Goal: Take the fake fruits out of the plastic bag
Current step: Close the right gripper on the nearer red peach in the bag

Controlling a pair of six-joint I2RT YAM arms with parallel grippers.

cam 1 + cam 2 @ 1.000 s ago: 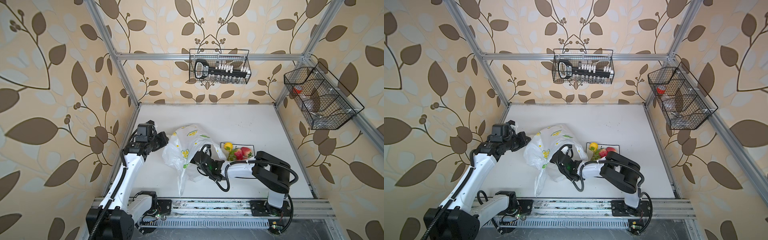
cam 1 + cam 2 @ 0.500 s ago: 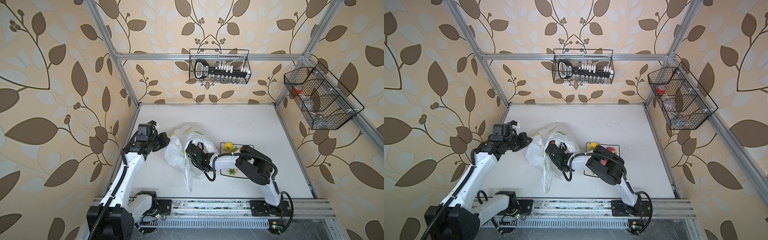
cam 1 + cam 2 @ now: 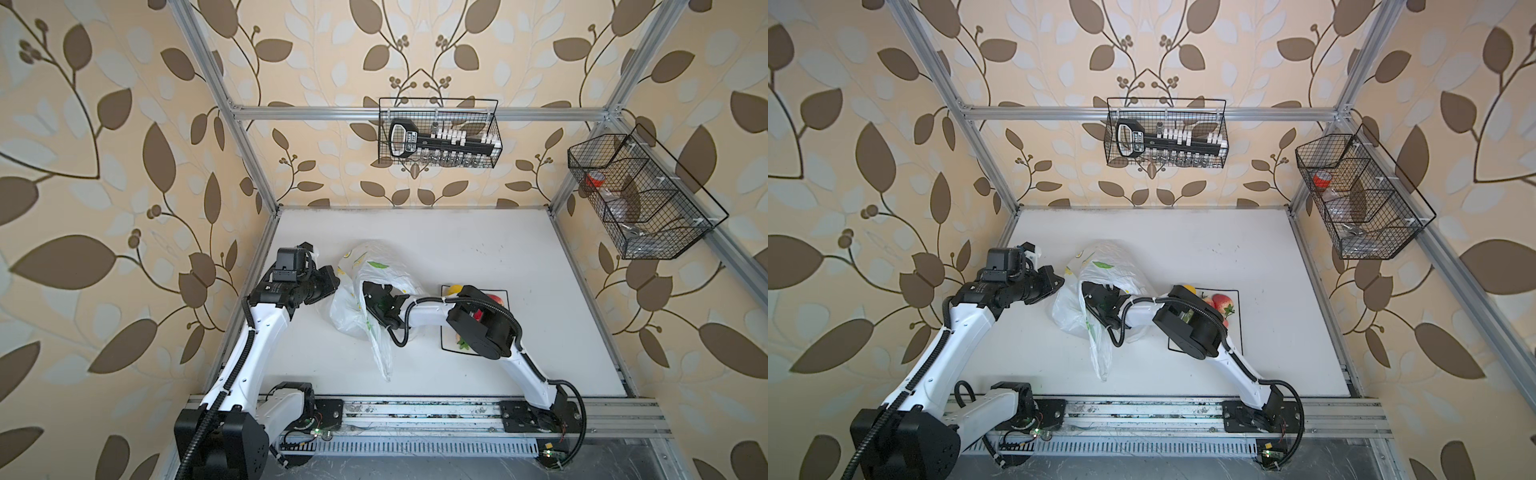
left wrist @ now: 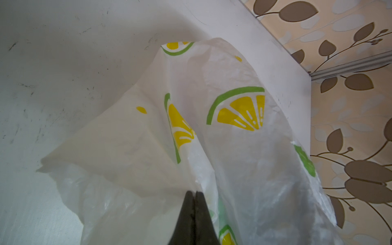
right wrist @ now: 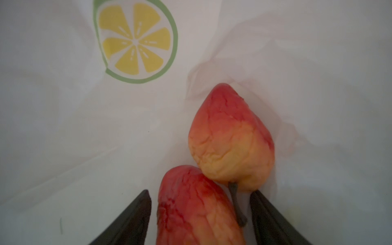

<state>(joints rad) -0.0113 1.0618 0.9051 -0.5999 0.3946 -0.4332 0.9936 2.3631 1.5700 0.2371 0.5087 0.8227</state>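
Observation:
Next, the right gripper draws its open fingers together onto the fruit's sides, since the nearer red-yellow fruit [image 5: 198, 214] lies between them with a gap on each side.
The plastic bag [image 3: 376, 266] [image 3: 1106, 259], white with lemon-slice prints, lies crumpled left of the table's middle. My left gripper [image 3: 337, 286] [image 4: 194, 194] is shut on a fold of the bag [image 4: 233, 148] at its left side. My right gripper [image 3: 370, 300] [image 5: 199, 192] reaches inside the bag and is open. Two red-yellow fake fruits lie on the bag's inner wall [image 5: 63, 127]: the nearer one [image 5: 191, 210] sits between the fingers with a gap on each side, the farther stemmed one [image 5: 231, 137] leans on it. A yellow lemon [image 3: 456, 287] and red strawberries [image 3: 1223, 301] rest on the plate.
The square black-rimmed plate [image 3: 451, 347] [image 3: 1236, 328] lies right of the bag, partly under my right arm. A loose bag handle [image 3: 382, 357] trails toward the front rail [image 3: 415, 419]. Wire baskets hang on the back wall [image 3: 436, 133] and the right wall [image 3: 640, 199].
My right gripper moved left from beside the plate into the bag's mouth, and its jaws opened wider. The left gripper kept its hold on the bag.

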